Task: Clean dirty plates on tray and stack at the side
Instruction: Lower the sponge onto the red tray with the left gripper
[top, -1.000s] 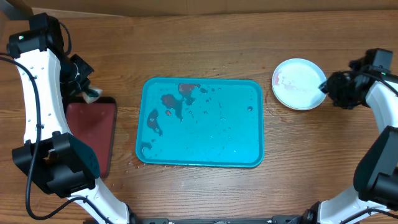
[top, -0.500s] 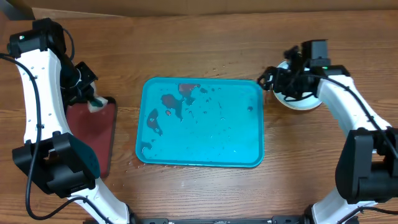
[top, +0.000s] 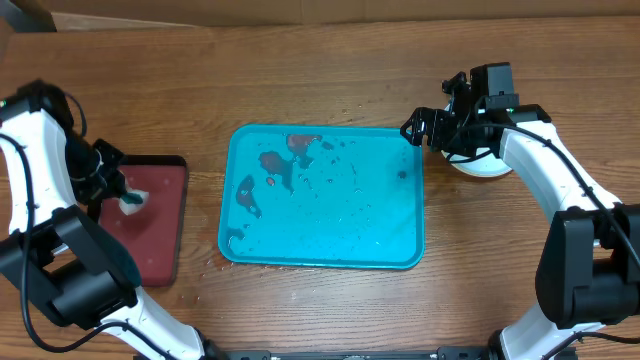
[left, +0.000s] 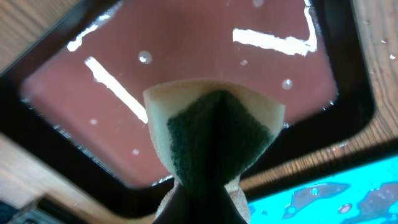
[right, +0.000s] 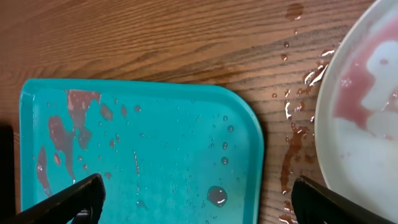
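Observation:
My left gripper needs to move down into the middle of the dark red tray next and release the yellow-and-green sponge, since it still hangs above the water.
The turquoise tray lies mid-table, wet, with reddish-brown smears at its far left; no plate is on it. A white-pink plate sits on the table right of the tray, mostly hidden by my right arm; it shows with pink smears in the right wrist view. The yellow-green and mint plates are not in view. My right gripper is open and empty over the tray's far right corner, its jaws wide apart. My left gripper is shut on a yellow-and-green sponge above the dark red tray.
The dark red black-rimmed tray lies at the left, holding water. Water drops and brown smears wet the wood between the turquoise tray and the plate. A cardboard edge runs along the table's far side.
My right gripper left the plate and moved left over the tray's far right corner. My left arm moved toward me with the sponge, over the red tray.

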